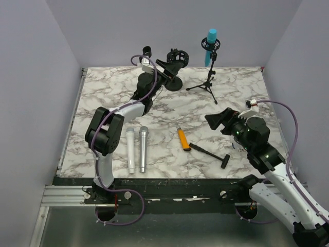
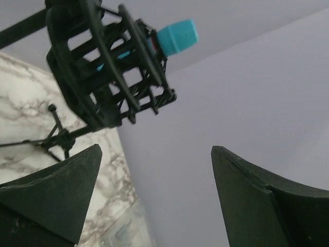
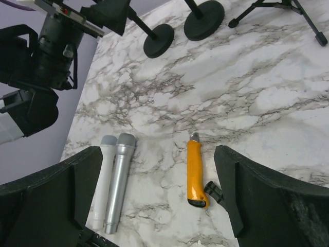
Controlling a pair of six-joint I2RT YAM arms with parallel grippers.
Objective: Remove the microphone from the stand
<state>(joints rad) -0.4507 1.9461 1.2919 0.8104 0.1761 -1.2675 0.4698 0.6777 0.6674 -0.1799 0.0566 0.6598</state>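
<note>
My left gripper is open with the cage (image 2: 103, 67) outside its fingers, so it will shift left in the wrist view onto the black shock mount's thin near bar (image 2: 104, 119).
A cyan microphone (image 1: 211, 43) sits upright in a black shock mount on top of a tripod stand (image 1: 208, 82) at the back of the marble table. My left gripper (image 1: 165, 68) is at the back, left of that stand, beside an empty black shock mount (image 1: 177, 56). In the left wrist view the gripper (image 2: 157, 149) is open with wall and part of the marble table between its fingers. There the black cage (image 2: 103, 67) fills the upper left, with the cyan microphone (image 2: 177, 36) showing behind it. My right gripper (image 1: 220, 119) hovers open over the table's right half, holding nothing (image 3: 157, 152).
A white microphone (image 1: 131, 149) and a silver one (image 1: 143, 148) lie side by side at the front left. An orange utility knife (image 1: 182, 139) and a black tool (image 1: 208, 153) lie mid-front. Two round stand bases (image 3: 159, 46) (image 3: 204, 19) rest at the back.
</note>
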